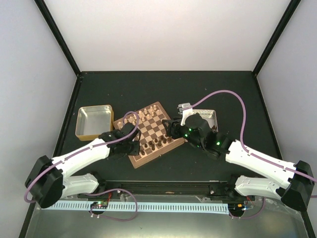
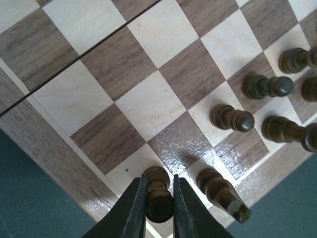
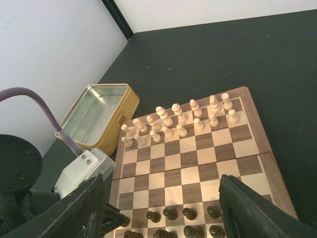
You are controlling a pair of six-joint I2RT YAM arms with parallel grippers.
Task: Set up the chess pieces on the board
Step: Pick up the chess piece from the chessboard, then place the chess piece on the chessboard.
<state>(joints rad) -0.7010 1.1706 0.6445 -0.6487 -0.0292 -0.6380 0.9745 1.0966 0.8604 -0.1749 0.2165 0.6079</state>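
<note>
Next, my right gripper should swing across and lower its empty fingers inside the silver tin, which lies below it and to its right in the top view.
The board lies at mid-table with cream chess pieces lined up on its far two rows and dark chess pieces on its near rows. My left gripper is at the board's near-left corner, shut on a dark pawn that stands on a pale edge square. Just to its right stands another dark piece, and more dark pieces stand beyond. My right gripper hangs open above the board's near side with nothing between its fingers.
A gold-sided tin sits left of the board, close to its far-left corner. A silver tin lies to the right, behind my right arm. The black enclosure frame and pale walls close in the far side.
</note>
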